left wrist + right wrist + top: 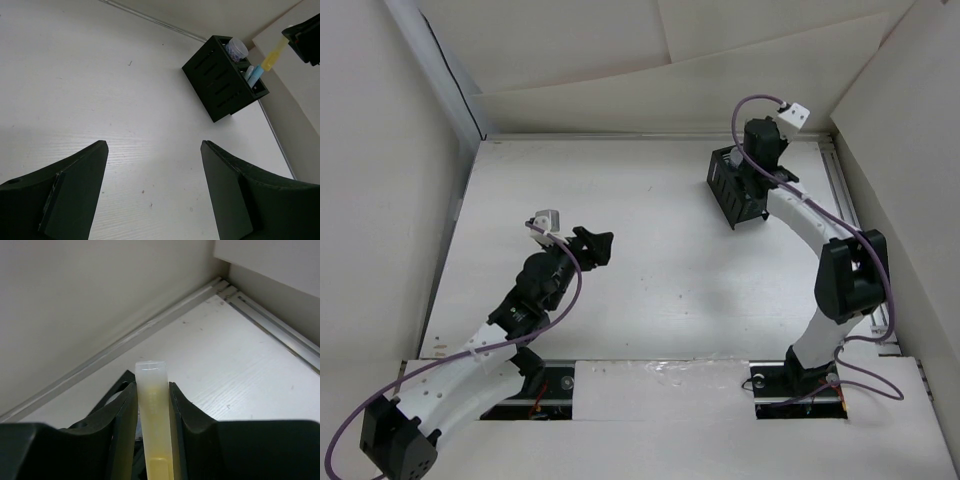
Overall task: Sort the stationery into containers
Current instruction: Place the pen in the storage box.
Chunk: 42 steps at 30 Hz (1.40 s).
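Observation:
The yellow marker comes down next in my right gripper toward the organizer's section beside the light blue stick (pixel 254 75), since the marker's lower end hangs above that section.
The black organizer (pixel 732 185) stands at the far right of the table; it also shows in the left wrist view (pixel 220 82). It holds a light blue stick (pixel 254 75) and a bluish-white round piece (pixel 236 49). My right gripper (pixel 152 390) is shut on a yellow marker (pixel 155 425) and holds it above the organizer's far side; the marker also shows in the left wrist view (pixel 273 56). My left gripper (pixel 154 145) is open and empty over bare table left of centre (pixel 592 245).
White walls enclose the table on the left, back and right. A metal rail (pixel 842 200) runs along the right edge beside the organizer. The table (pixel 650 260) is white wood grain.

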### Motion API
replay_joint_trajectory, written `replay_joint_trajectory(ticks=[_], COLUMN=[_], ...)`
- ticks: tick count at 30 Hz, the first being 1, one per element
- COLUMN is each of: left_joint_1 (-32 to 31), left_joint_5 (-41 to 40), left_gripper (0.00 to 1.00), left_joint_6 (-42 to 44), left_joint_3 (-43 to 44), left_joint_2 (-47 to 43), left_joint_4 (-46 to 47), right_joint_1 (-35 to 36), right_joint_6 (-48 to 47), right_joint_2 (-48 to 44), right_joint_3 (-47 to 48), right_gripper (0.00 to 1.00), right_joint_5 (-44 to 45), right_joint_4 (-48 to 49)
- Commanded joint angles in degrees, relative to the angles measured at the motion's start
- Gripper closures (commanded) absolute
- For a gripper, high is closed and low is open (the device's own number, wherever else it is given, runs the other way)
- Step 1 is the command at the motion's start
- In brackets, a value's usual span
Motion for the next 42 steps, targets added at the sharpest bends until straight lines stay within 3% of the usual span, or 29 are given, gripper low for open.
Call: replay_joint_trajectory(ticks=[1,17,21,26,29,30,34,38,42], left_joint_1=[0.2,0.2,0.2,0.2,0.2,0.2,0.2,0.2,0.2], left_joint_5=[1.4,1.4,0.8,0.8,0.8,0.8,0.8,0.3,-0.7], left_gripper=[0.28,0.19,0.18,0.17,0.17,0.1,0.0,0.0,0.0], left_joint_6=[0.7,0.7,0.2,0.2,0.2,0.2,0.2,0.2,-0.3], left_joint_3=[2.5,2.0,2.0,2.0,2.0,2.0,2.0,2.0,2.0], left_joint_2=[0.4,0.4,0.4,-0.1,-0.1,-0.1,-0.1,-0.1,-1.2], left_joint_4=[3.3,3.8,3.8,3.3,3.3,3.3,3.3,3.3,2.7], right_joint_1=[0.2,3.9,5.0,6.6,7.1,7.1,9.2,10.4,11.5], right_joint_6=[0.0,-0.3,0.2,0.2,0.2,0.2,-0.3,-0.3,-0.3], right_joint_2=[-0.2,7.1,7.6,7.1,5.7,4.3,0.1,-4.8,-9.4], right_joint_3=[-1.3,-3.5,-4.1,-5.3,-5.8,-5.9,-6.5,-7.7,-8.2], right_gripper=[0.89,0.89,0.84,0.64,0.44,0.37,0.28,0.27,0.22], right_joint_5=[7.7,17.8,19.9,21.5,22.1,22.1,20.2,18.0,10.2], right_joint_4=[5.3,7.6,8.2,8.8,8.8,8.8,8.8,8.8,5.8])
